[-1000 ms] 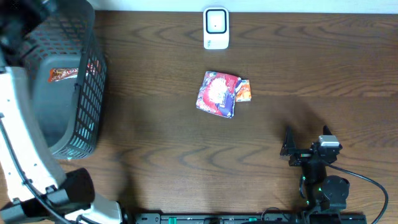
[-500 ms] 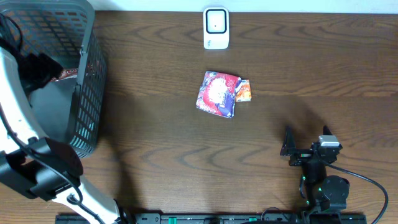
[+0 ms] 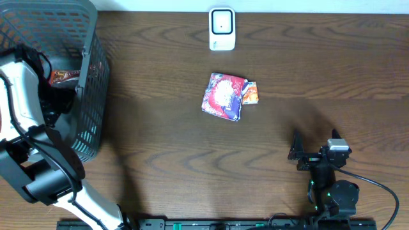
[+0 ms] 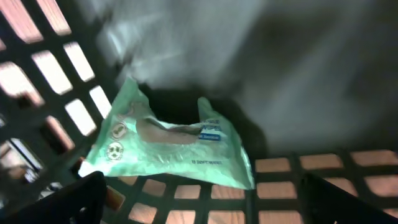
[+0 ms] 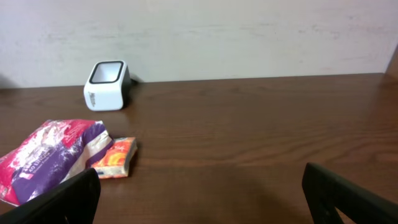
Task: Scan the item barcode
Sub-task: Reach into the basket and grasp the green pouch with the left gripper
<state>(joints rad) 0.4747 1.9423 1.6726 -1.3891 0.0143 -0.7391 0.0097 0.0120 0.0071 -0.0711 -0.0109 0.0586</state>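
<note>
I will turn my left gripper and move it down over the middle of the wipes packet (image 4: 168,146), because the packet's long side is across the gap between my open fingers.
A pale green wipes packet (image 4: 168,146) lies inside the grey mesh basket (image 3: 89,108) at the table's left, leaning against the lattice wall. My left gripper (image 4: 202,211) hangs open just short of it, with nothing between its dark fingertips (image 4: 62,202). From overhead the left gripper (image 3: 57,96) is down inside the basket, beside a red snack packet (image 3: 64,76). The white barcode scanner (image 3: 222,29) stands at the table's far edge. My right gripper (image 3: 313,148) rests open and empty near the front right, facing the scanner (image 5: 106,76).
A purple-and-red packet (image 3: 223,96) and a small orange packet (image 3: 250,93) lie mid-table in front of the scanner, also seen as the purple packet (image 5: 53,158) and orange packet (image 5: 113,157). The basket's walls enclose the left gripper.
My left arm has swung from above the basket's far corner down into the basket. The right arm and the table items have not moved.
</note>
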